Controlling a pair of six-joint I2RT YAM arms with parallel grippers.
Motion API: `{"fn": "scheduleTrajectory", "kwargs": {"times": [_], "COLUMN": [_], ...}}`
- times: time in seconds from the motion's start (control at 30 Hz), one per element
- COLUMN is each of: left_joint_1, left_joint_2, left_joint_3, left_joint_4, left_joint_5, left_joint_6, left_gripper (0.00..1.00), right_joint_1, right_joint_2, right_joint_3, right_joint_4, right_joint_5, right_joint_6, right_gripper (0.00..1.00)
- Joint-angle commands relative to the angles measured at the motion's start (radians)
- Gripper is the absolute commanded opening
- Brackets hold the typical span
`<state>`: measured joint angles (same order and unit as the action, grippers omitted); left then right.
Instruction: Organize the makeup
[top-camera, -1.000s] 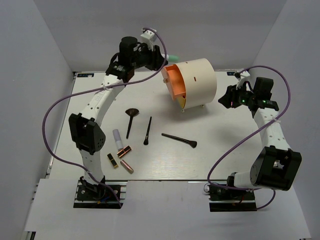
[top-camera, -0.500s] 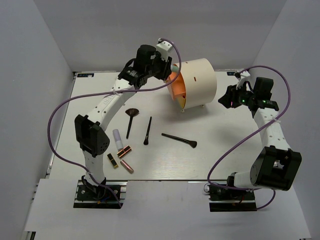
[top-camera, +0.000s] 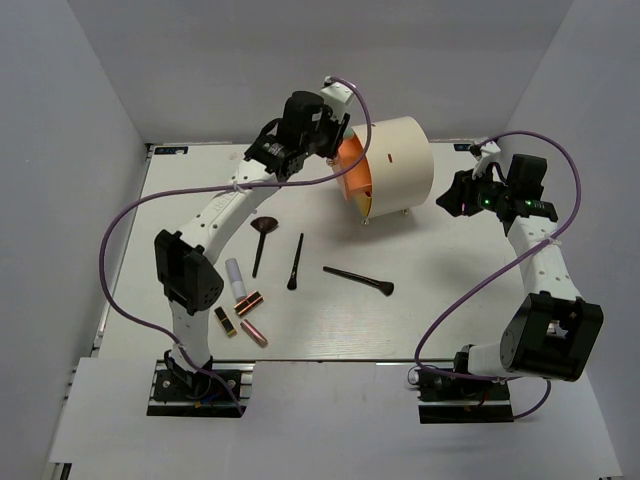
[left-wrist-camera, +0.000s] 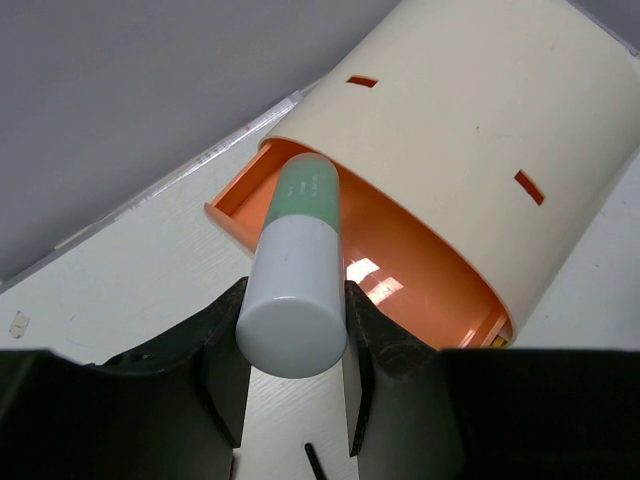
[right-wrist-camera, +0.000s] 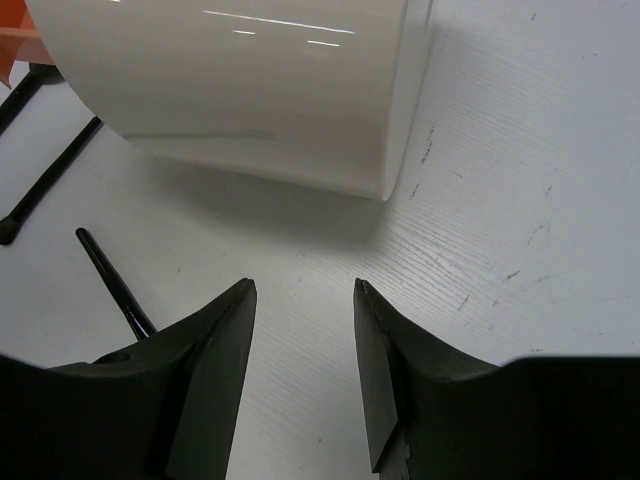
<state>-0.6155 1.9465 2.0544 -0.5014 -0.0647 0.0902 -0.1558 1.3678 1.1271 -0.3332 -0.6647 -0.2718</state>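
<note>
Next, my left gripper crosses, lowers and releases the tube, since the open orange drawer (top-camera: 356, 174) (left-wrist-camera: 410, 275) lies below it and to its right in the top view.
My left gripper (left-wrist-camera: 296, 300) is shut on a white tube with a pale green end (left-wrist-camera: 300, 250) and holds it raised, its green end pointing at the open orange drawer (left-wrist-camera: 410, 275) of the cream cylinder (left-wrist-camera: 480, 140). In the top view the left gripper (top-camera: 335, 135) sits at the cylinder's (top-camera: 395, 160) left face. On the table lie a brush with a wide brown head (top-camera: 263, 235), a thin brush (top-camera: 296, 262), a third brush (top-camera: 358, 280), a white tube (top-camera: 235, 275) and three lipsticks (top-camera: 248, 301) (top-camera: 225, 321) (top-camera: 253, 333). My right gripper (right-wrist-camera: 303, 300) is open and empty, just right of the cylinder (right-wrist-camera: 230, 80).
Grey walls enclose the white table (top-camera: 450, 300) on three sides. The cream cylinder stands at the back centre on small feet. In the right wrist view three brush handles (right-wrist-camera: 50, 180) (right-wrist-camera: 110, 285) lie left of the gripper.
My left arm has swung right with the tube, from left of the cylinder to right at its orange drawer. The right arm has not moved.
</note>
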Motion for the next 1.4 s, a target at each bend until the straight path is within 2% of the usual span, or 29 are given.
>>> {"fn": "scheduleTrajectory", "kwargs": {"times": [0.0,0.33,0.67,0.93,1.3,1.37], "left_joint_1": [-0.016,-0.046,-0.064,-0.082,-0.101,-0.101], "left_joint_2": [-0.006,0.015,0.028,0.042,0.049,0.052], "left_joint_3": [0.053,0.058,0.059,0.058,0.050,0.050], "left_joint_4": [0.038,0.035,0.031,0.027,0.012,0.012], "left_joint_5": [-0.030,-0.115,-0.121,-0.149,-0.176,-0.179], "left_joint_6": [0.008,0.028,0.036,0.052,0.065,0.066], "left_gripper": [0.09,0.11,0.13,0.29,0.30,0.33], "right_joint_1": [-0.002,-0.002,-0.002,-0.004,-0.002,-0.002], "right_joint_2": [-0.024,-0.022,-0.022,-0.024,-0.026,-0.026], "right_joint_3": [-0.007,-0.010,-0.012,-0.015,-0.016,-0.018], "right_joint_4": [0.031,0.031,0.039,0.039,0.040,0.042], "right_joint_5": [-0.015,-0.012,-0.013,-0.012,-0.013,-0.013], "right_joint_6": [0.002,0.005,0.013,0.014,0.017,0.017], "right_gripper": [0.50,0.50,0.50,0.50,0.50,0.50]}}
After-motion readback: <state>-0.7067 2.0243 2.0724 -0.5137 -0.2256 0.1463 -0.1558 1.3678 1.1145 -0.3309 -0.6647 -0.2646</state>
